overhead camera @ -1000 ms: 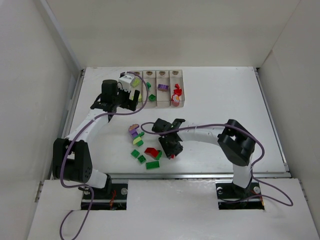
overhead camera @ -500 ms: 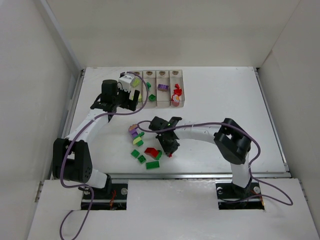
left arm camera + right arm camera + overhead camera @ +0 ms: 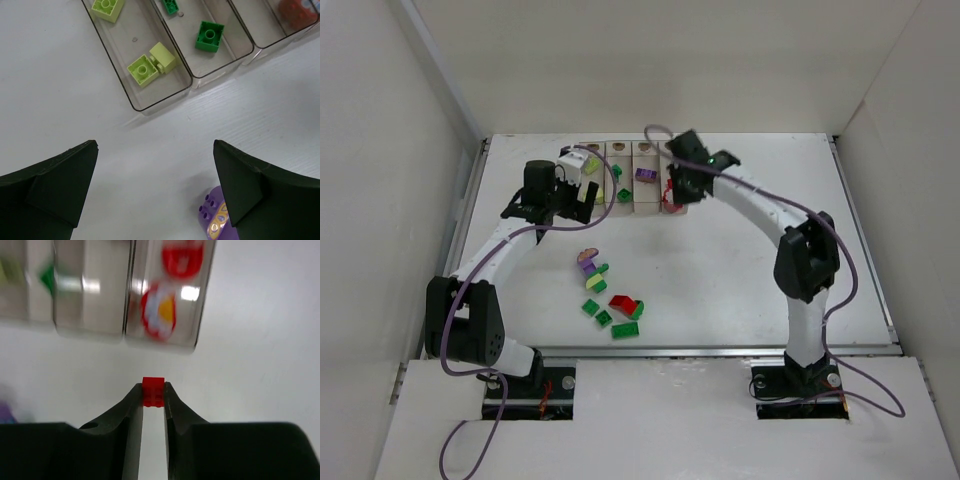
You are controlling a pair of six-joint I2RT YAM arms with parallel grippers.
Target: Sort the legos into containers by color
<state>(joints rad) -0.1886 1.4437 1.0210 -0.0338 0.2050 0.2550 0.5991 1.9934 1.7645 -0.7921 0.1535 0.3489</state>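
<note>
Next, my right gripper moves outward over the end container with red pieces and releases the small red lego inside, because its color matches what lies there.
Four clear containers [image 3: 633, 175] stand in a row at the back. My right gripper [image 3: 672, 197] is shut on a small red lego [image 3: 153, 391] and hovers just in front of the rightmost container [image 3: 200, 305], which holds red pieces [image 3: 159, 315]. My left gripper [image 3: 583, 203] is open and empty in front of the leftmost container [image 3: 125, 85], which holds yellow-green legos [image 3: 142, 70]. The container beside it holds dark green legos [image 3: 209, 36]. Loose legos [image 3: 610, 300] lie at mid-table: purple [image 3: 587, 262], red [image 3: 622, 302], green [image 3: 625, 329].
A purple rounded brick [image 3: 214, 220] lies under my left gripper's right finger [image 3: 240, 185]. White walls enclose the table on the left, back and right. A raised rail [image 3: 720, 351] runs along the near edge.
My right arm has swung from the loose pile at mid-table to the back, carrying the red lego to the rightmost container. The left arm has not moved.
</note>
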